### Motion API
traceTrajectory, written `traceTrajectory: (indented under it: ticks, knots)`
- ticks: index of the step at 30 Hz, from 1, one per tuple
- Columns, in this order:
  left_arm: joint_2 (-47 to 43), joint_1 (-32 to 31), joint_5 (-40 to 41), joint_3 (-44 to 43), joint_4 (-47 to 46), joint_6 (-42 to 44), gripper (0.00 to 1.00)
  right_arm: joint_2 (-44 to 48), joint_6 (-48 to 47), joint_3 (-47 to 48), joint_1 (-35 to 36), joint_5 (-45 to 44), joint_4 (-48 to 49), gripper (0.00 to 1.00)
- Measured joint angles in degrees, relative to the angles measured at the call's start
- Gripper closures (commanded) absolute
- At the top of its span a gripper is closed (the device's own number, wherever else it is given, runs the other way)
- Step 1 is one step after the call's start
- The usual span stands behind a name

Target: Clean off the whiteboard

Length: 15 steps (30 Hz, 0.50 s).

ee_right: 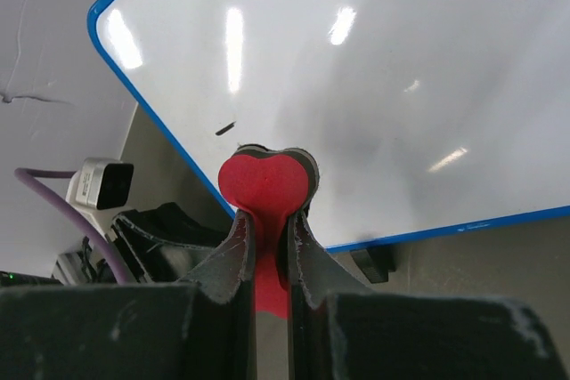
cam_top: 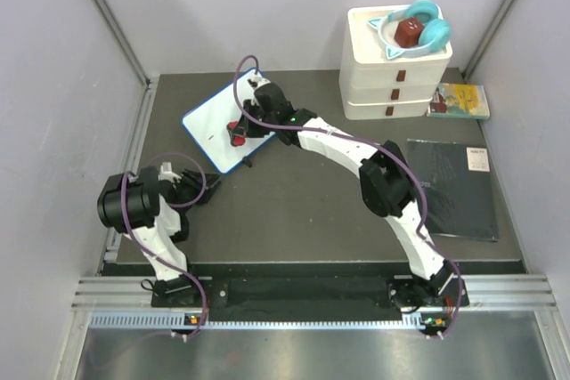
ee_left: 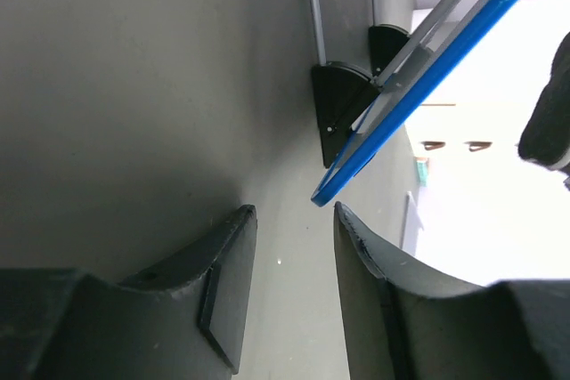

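Note:
The robot's right gripper will next wipe the leftover black mark, then go down to release the eraser (ee_right: 264, 186) on bare tabletop, which lies to the gripper's right in the top view.
The whiteboard (cam_top: 212, 117) lies at the back left of the table, white with a thin blue frame. Its surface (ee_right: 356, 68) is nearly bare, with a short black mark (ee_right: 225, 128) near the left edge. My right gripper (ee_right: 267, 215) is shut on a red heart-shaped eraser (ee_right: 264, 186) with a dark pad, which is held above the board near its near edge (cam_top: 237, 129). My left gripper (ee_left: 294, 211) stands open with nothing between its fingers. It sits low over the table, just short of the board's blue corner (ee_left: 331, 186) and its black foot (ee_left: 338, 109). In the top view it (cam_top: 207, 184) is by the board's near corner.
A stack of white drawers (cam_top: 396, 73) stands at the back right with teal headphones (cam_top: 426, 26) on top. A booklet (cam_top: 460, 101) lies beside it. A flat black pad (cam_top: 452, 186) lies on the right. Grey walls close in on both sides.

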<state>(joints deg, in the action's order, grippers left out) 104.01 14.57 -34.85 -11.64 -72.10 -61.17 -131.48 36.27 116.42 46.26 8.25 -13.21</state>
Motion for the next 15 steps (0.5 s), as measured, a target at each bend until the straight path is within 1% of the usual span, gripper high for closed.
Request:
traceTrajectory:
  ticks: [5,15]
  knots:
    - [3.1,0.0,-0.9,-0.1,-4.3,-2.2,0.54,-1.1,0.3,0.7,0.9,0.1,0.2,1.0]
    - [5.0,-0.5,-1.7,-4.1,-3.7,-2.9,0.57,-4.1,1.3,2.4,1.5,-0.2,0.3,1.0]
